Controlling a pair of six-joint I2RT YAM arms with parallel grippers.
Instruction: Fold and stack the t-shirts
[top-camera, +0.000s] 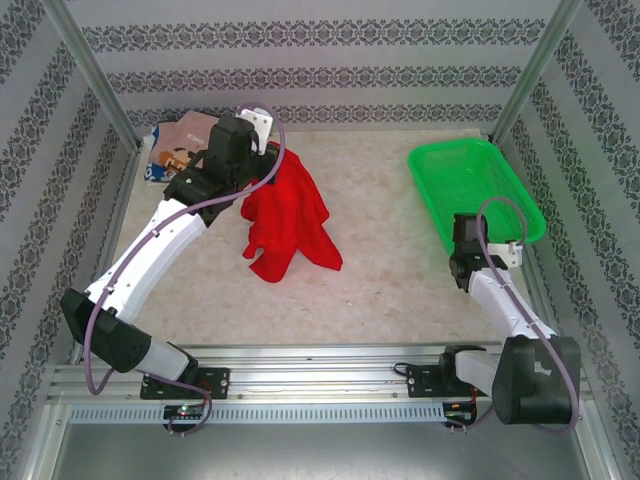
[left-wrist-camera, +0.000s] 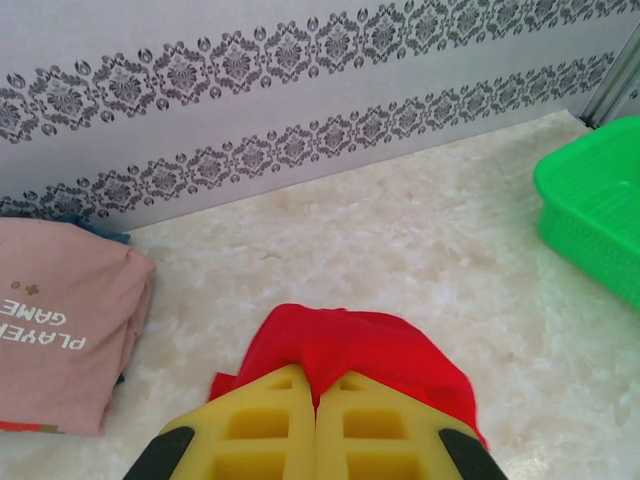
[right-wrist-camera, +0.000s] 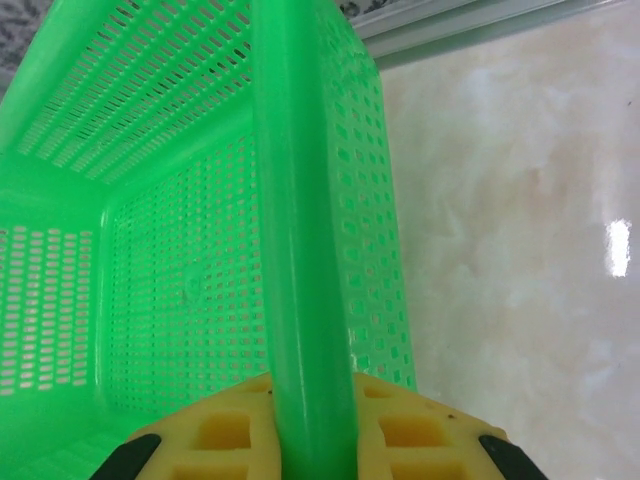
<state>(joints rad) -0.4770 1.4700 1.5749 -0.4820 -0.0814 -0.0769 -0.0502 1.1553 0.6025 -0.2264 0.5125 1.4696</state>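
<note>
The green basket stands crooked. My right gripper swings the basket's near rim away from the side next, then releases it.
The bright red t-shirt (top-camera: 288, 218) hangs bunched from my left gripper (top-camera: 262, 152), its lower part trailing on the table. In the left wrist view the red t-shirt (left-wrist-camera: 380, 350) is pinched between the yellow fingers (left-wrist-camera: 270, 420), and my left gripper (left-wrist-camera: 316, 395) is shut on it. The dusty-pink printed t-shirt (left-wrist-camera: 60, 330) lies folded at the far left, also visible from above as the pink t-shirt (top-camera: 185, 140) in the back left corner, with a white-blue piece under it. My right gripper (right-wrist-camera: 312, 400) is shut on the rim of the green basket (right-wrist-camera: 300, 200).
The green mesh basket (top-camera: 470, 185) stands at the back right, my right gripper (top-camera: 468, 240) at its near edge. Patterned walls close the back and sides. Bare marble-look table (top-camera: 400, 280) lies between the red shirt and the basket.
</note>
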